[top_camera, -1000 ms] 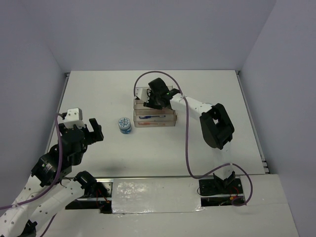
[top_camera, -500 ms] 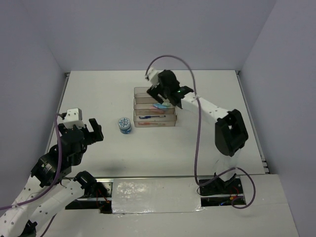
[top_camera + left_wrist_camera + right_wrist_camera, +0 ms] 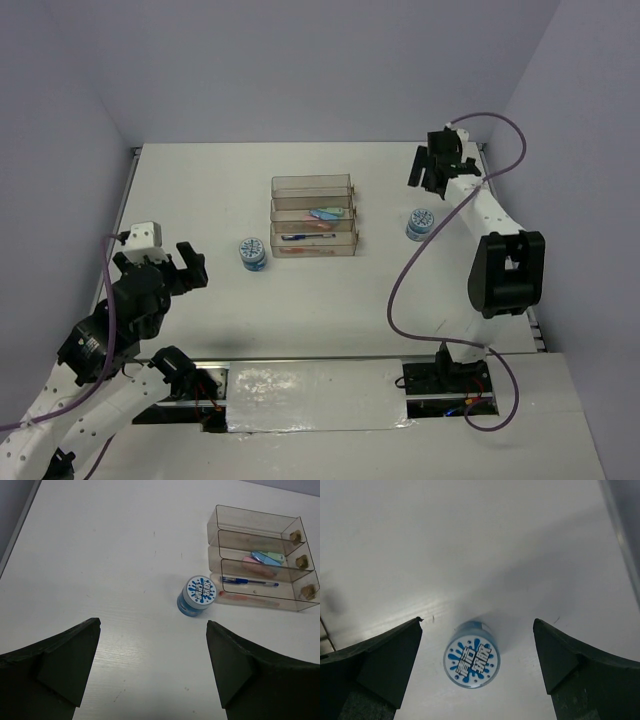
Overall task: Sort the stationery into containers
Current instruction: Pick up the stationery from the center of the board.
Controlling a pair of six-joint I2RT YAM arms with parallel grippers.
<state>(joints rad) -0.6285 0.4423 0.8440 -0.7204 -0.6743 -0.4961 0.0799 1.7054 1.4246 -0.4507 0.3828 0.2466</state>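
The second jar stands upright below the gap between my right gripper's open fingers. My right gripper should go down next and close around the printed top of the second jar [image 3: 421, 217] [image 3: 472, 661].
The rack [image 3: 345, 197], three clear joined trays, stands mid-table. The middle tray holds pink, green and blue sticks [image 3: 325, 213] [image 3: 263, 559]; the nearest tray holds a blue pen [image 3: 250, 582] and a red pen [image 3: 248, 599]. One blue-white jar [image 3: 252, 253] [image 3: 196, 595] stands left of the rack, apart from my open left gripper [image 3: 165, 262] [image 3: 152, 625]. A second jar [image 3: 420, 222] [image 3: 471, 661] stands right of the rack. My right gripper [image 3: 432, 178] [image 3: 477, 622] hangs open above it, with nothing between its fingers.
The far tray [image 3: 250, 522] holds nothing. Grey walls close off the back and both sides. The right arm's purple cable [image 3: 410, 270] loops over the table right of the rack. The table's right edge [image 3: 510, 230] runs close to the second jar.
My right arm has swung from over the rack to the far right, above the second jar, and its jaws have opened. The sticks now lie uncovered in the middle tray. The left arm barely moved.
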